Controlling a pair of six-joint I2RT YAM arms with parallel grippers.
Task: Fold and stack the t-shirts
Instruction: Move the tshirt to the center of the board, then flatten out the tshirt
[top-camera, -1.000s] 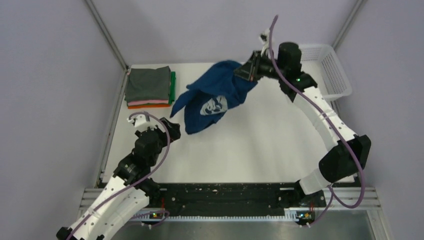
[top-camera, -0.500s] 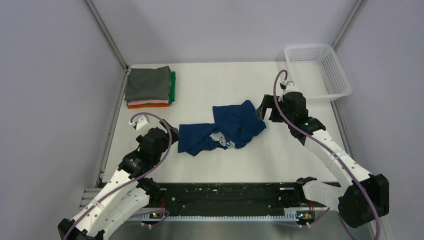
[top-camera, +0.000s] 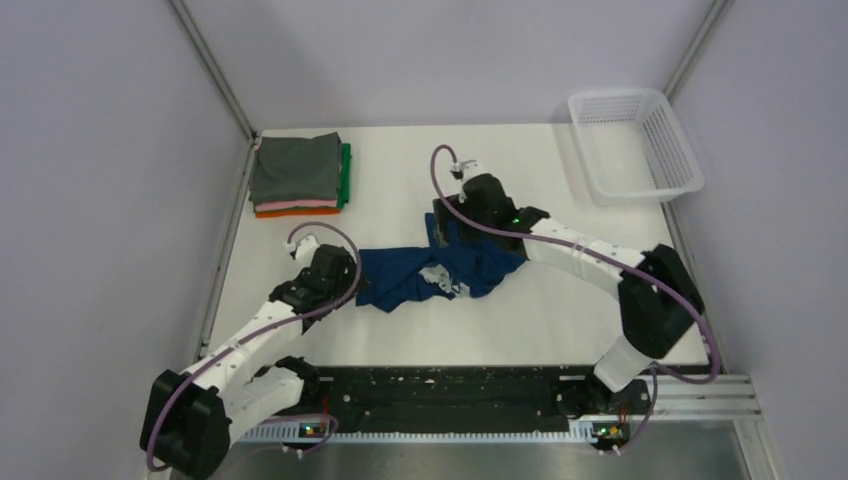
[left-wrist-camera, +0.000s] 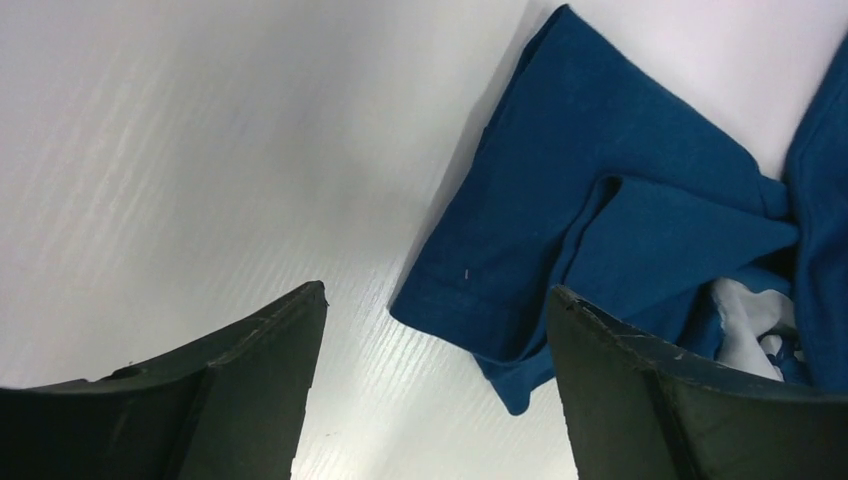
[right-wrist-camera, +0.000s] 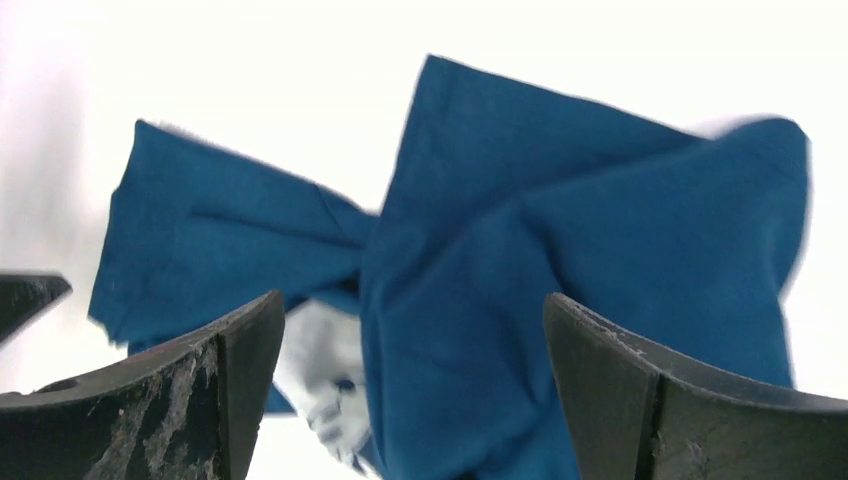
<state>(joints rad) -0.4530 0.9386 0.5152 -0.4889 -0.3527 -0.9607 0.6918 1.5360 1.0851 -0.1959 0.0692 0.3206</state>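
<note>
I need to move my right gripper down and to the left in the top view next, onto the t-shirt's far edge's corner (top-camera: 430, 218) (right-wrist-camera: 434, 76), because it sticks out from the bunched t-shirt.
The navy blue t-shirt (top-camera: 440, 272) lies crumpled at the middle of the white table (top-camera: 400, 190), with a bit of its pale print (top-camera: 437, 277) showing. My left gripper (top-camera: 351, 279) is at the shirt's left end. In the left wrist view this gripper (left-wrist-camera: 437, 290) is open, with the cloth's (left-wrist-camera: 620, 170) hemmed corner lying between the fingers, not pinched. My right gripper (top-camera: 446, 226) hovers over the shirt's far edge. Its wrist view shows it (right-wrist-camera: 412, 298) open above the bunched blue cloth (right-wrist-camera: 560, 200). A stack of folded t-shirts (top-camera: 297, 175), grey on top, sits at the back left.
A white mesh basket (top-camera: 632, 145) stands at the back right corner. Metal frame posts and grey walls close in the table's left, right and back sides. The arm bases sit on the black rail (top-camera: 450, 390) at the near edge.
The right gripper let go of the blue shirt it held up at the back; the shirt now lies on the table. Both arms moved in to the shirt's edges.
</note>
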